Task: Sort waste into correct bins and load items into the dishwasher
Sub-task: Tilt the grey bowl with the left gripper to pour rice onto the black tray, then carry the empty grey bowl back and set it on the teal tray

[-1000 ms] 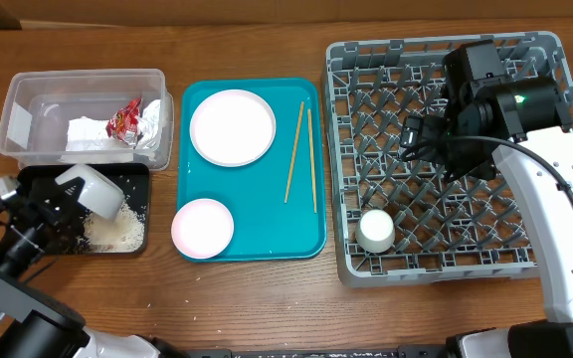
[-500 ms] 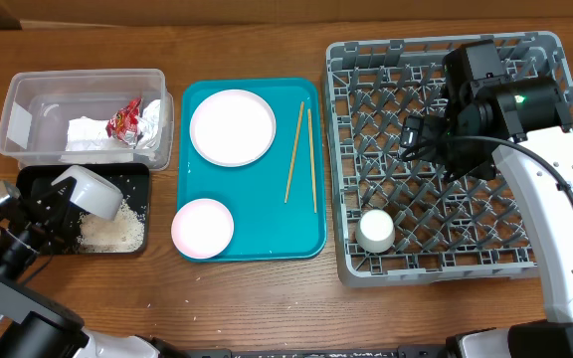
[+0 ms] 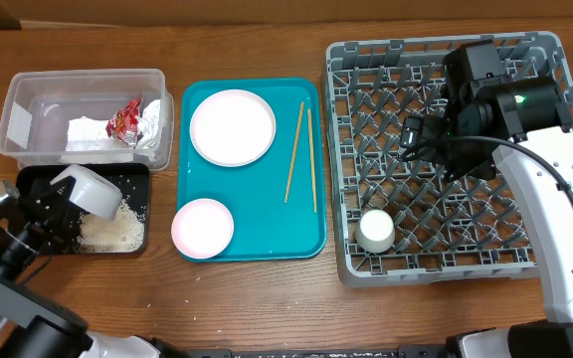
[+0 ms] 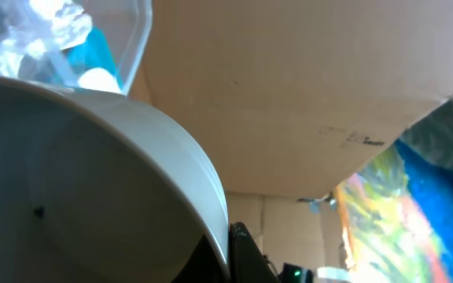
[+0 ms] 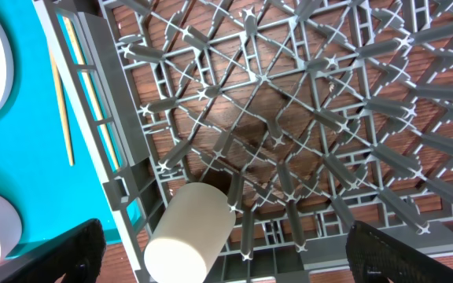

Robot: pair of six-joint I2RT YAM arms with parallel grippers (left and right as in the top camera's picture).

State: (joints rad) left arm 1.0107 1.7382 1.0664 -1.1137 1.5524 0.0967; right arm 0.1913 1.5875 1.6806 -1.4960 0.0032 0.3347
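I will swing my left gripper to the right in the overhead view next, to bare teal (image 3: 257, 198) beside the pink plate. Then I will level the bowl (image 3: 88, 189) and let it go.
My left gripper (image 3: 46, 204) is shut on the rim of a pale bowl (image 3: 88, 189), held tilted over the black tray (image 3: 132, 174), where white rice (image 3: 112, 231) lies in a pile. In the left wrist view the bowl (image 4: 93, 181) fills the left side, with two dark fingers (image 4: 246, 255) pinching its rim. The clear tub (image 3: 28, 99) holds the crumpled napkin (image 3: 93, 131) and the red sauce packet (image 3: 124, 119). My right gripper (image 3: 421, 139) hangs open over the grey dish rack (image 3: 436, 268), above a white cup (image 5: 187, 236) standing upside down.
A teal serving tray (image 3: 257, 214) in the middle carries a white plate (image 3: 232, 127), a pink plate (image 3: 203, 227) and two wooden chopsticks (image 3: 303, 154). The cup (image 3: 375, 231) stands in the rack's front left corner.
The left gripper and the bowl have shifted slightly to the left over the black tray. The right arm has not moved.
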